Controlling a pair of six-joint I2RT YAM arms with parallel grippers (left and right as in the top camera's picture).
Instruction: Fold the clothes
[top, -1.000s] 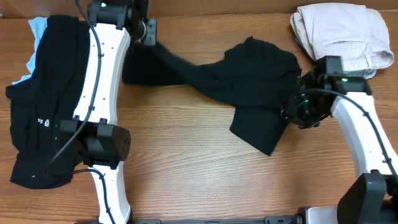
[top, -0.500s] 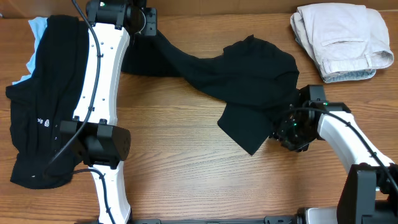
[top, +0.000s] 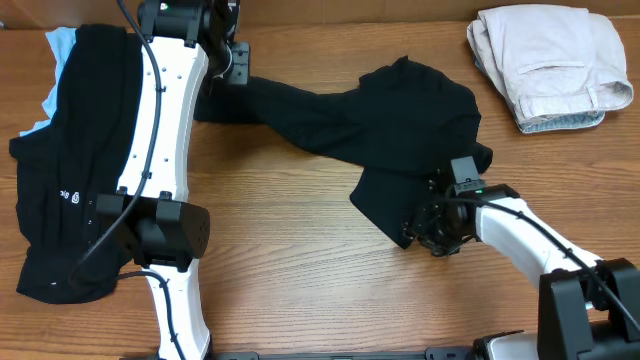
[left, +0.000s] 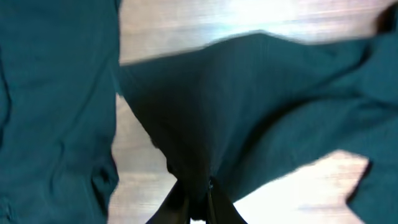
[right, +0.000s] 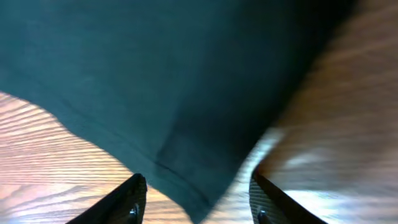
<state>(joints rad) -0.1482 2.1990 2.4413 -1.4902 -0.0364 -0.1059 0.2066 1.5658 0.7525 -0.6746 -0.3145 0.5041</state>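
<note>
The bare tabletop (top: 237, 144) beside the second black garment is below my left gripper and back from it. So I will lower the raised end back there and let go of it.
A black garment (top: 380, 130) lies crumpled across the middle of the table. My left gripper (top: 228, 62) is shut on its left end near the far edge; the left wrist view shows the jaws (left: 198, 202) pinched on the dark fabric (left: 249, 106). My right gripper (top: 428, 232) is at the garment's lower corner. In the right wrist view its fingers (right: 198, 199) are spread wide with the hem corner (right: 186, 124) between them, not clamped. A second black garment (top: 70, 160) with tiny white marks lies at the left.
A folded beige garment (top: 550, 62) lies at the far right corner. A light blue cloth (top: 58, 50) peeks out under the left black pile. My left arm's white links (top: 160, 150) stretch over the table's left part.
My right gripper has moved left and nearer along the garment's edge to its lower corner. The lower flap has shifted left. My left gripper has stayed at the far edge, holding the fabric.
</note>
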